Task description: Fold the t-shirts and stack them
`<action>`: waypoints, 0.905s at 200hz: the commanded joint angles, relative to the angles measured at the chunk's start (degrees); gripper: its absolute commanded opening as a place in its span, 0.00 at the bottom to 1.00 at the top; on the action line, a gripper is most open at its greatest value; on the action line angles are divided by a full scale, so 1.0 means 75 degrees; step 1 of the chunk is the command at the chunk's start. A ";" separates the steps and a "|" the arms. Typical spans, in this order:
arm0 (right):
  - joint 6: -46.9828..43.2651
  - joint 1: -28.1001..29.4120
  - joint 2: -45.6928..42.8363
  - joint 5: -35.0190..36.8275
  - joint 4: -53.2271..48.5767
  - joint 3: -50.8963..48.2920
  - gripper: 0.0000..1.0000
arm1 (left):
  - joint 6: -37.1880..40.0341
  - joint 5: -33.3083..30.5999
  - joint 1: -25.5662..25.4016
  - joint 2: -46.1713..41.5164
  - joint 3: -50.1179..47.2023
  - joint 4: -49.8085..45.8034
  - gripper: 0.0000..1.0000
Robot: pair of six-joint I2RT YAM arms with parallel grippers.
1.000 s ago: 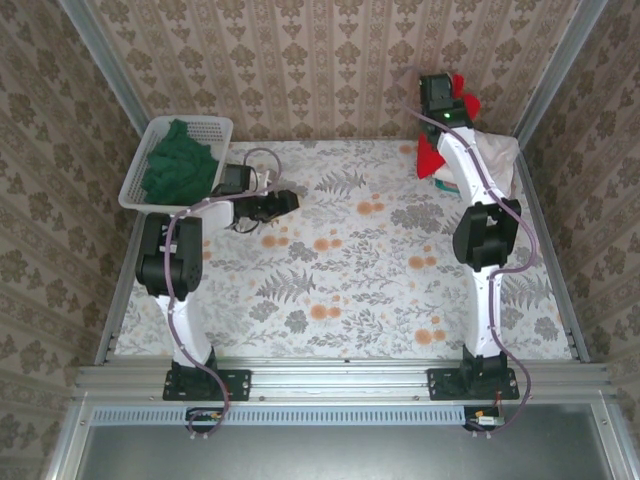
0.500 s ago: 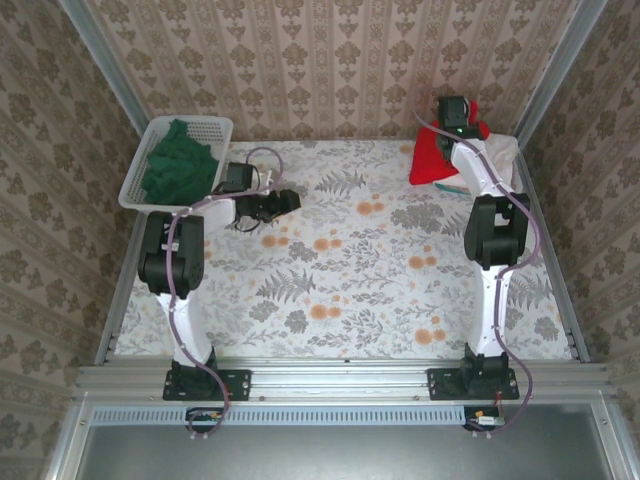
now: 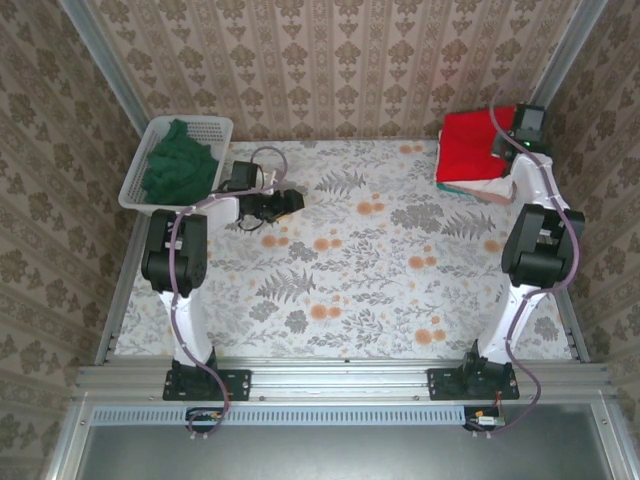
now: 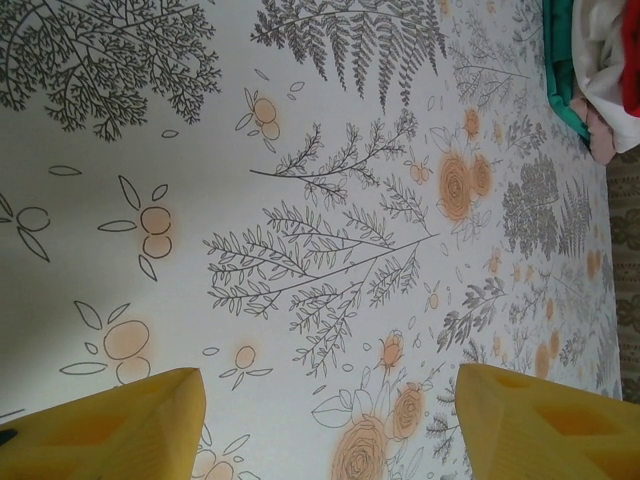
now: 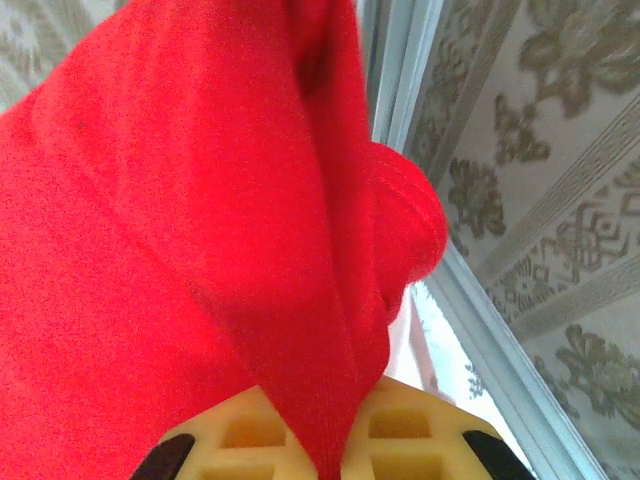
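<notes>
My right gripper will next move toward the metal bar and down to release the fold of the red t-shirt, because the stack's uncovered pale edge is below it by the bar.
The red t-shirt lies spread over the stack of folded pale t-shirts in the far right corner. My right gripper is at its right edge and shut on a pinched fold of the red cloth, which runs down between the yellow pads. A dark green t-shirt lies crumpled in the white basket at far left. My left gripper hovers over the tablecloth right of the basket. It is open, with nothing between its yellow fingers.
The stack's teal, white and pink edges appear far off in the left wrist view. A metal frame rail and patterned wall run close behind the right gripper. The flowered tablecloth spreads between both arms.
The right arm has swung right toward the corner with the red t-shirt, which went from hanging bunched to lying flat over the stack. The left arm has barely moved.
</notes>
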 commanded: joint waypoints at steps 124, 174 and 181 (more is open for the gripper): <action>0.0355 -0.0922 0.0070 -0.1053 0.0189 -0.0416 0.57 | 0.0268 -0.0257 -0.0082 -0.0583 -0.0058 -0.0362 0.80; 0.0100 -0.0439 -0.1078 -0.1127 0.1811 -0.1956 0.65 | 0.0455 -0.0795 -0.0106 -0.1228 -0.0114 -0.0460 1.00; 0.0083 -0.0331 -0.1118 -0.1296 0.2093 -0.2081 0.65 | 0.0491 -0.0854 -0.0117 -0.1316 -0.0127 -0.0448 1.00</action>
